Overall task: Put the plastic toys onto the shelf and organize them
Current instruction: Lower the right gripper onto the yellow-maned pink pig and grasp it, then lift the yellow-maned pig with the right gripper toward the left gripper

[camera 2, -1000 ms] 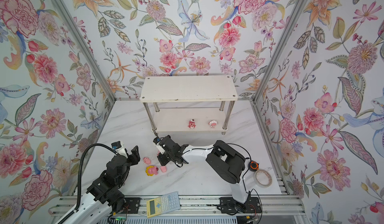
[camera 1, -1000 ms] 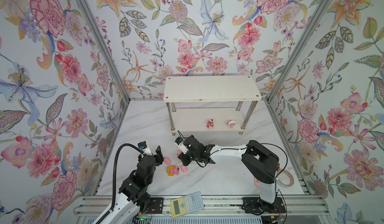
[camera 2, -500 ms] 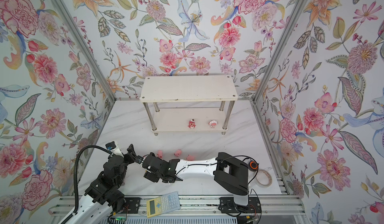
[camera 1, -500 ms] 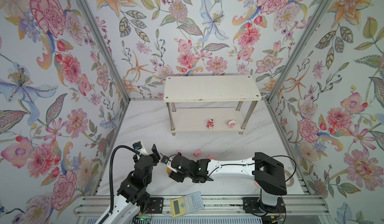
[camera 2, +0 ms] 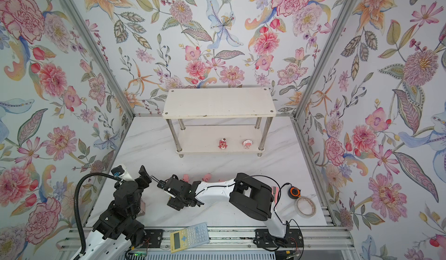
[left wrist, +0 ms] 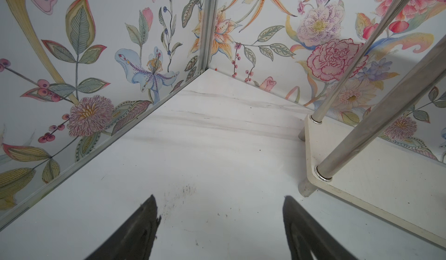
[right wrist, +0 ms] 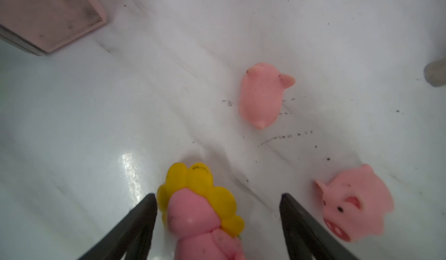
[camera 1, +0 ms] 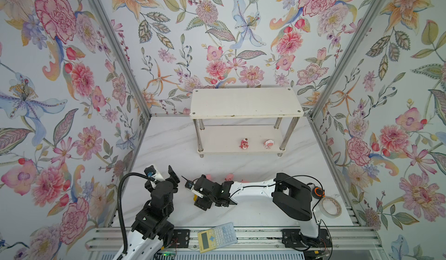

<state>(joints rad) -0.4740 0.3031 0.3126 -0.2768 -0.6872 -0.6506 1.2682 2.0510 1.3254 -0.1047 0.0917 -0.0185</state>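
Note:
Next, my right gripper closes its open fingers across the yellow-maned pink toy's head [camera 1: 195, 197] [right wrist: 192, 213], because it already lies between them with one finger close alongside.
The white shelf [camera 1: 246, 104] [camera 2: 218, 103] stands at the back; its lower tier holds a dark pink bear [camera 1: 244, 143] and a round pink-and-white toy [camera 1: 268, 143]. My right gripper [right wrist: 217, 195] [camera 1: 196, 198] reaches across to the left, open. The yellow-maned pink toy [right wrist: 193, 208] lies on the table between its jaws, close against one finger and well apart from the other. Two pink pigs [right wrist: 261, 97] [right wrist: 354, 203] lie just beyond and beside the jaws. More pigs [camera 1: 229, 176] show behind the right arm. My left gripper [left wrist: 219, 197] [camera 1: 165, 174] is open over bare table, near the shelf's corner leg [left wrist: 362, 140].
A pink flat block [right wrist: 48, 12] lies on the table near the left arm. A yellow-and-grey calculator [camera 1: 217, 237] rests on the front rail. A tape roll [camera 1: 331, 207] and an orange-black tape measure [camera 1: 318, 192] sit at the front right. Flowered walls close three sides.
The right gripper has stayed open and swung left and toward the front, over the yellow-maned toy. The left gripper has opened wider and shifted slightly.

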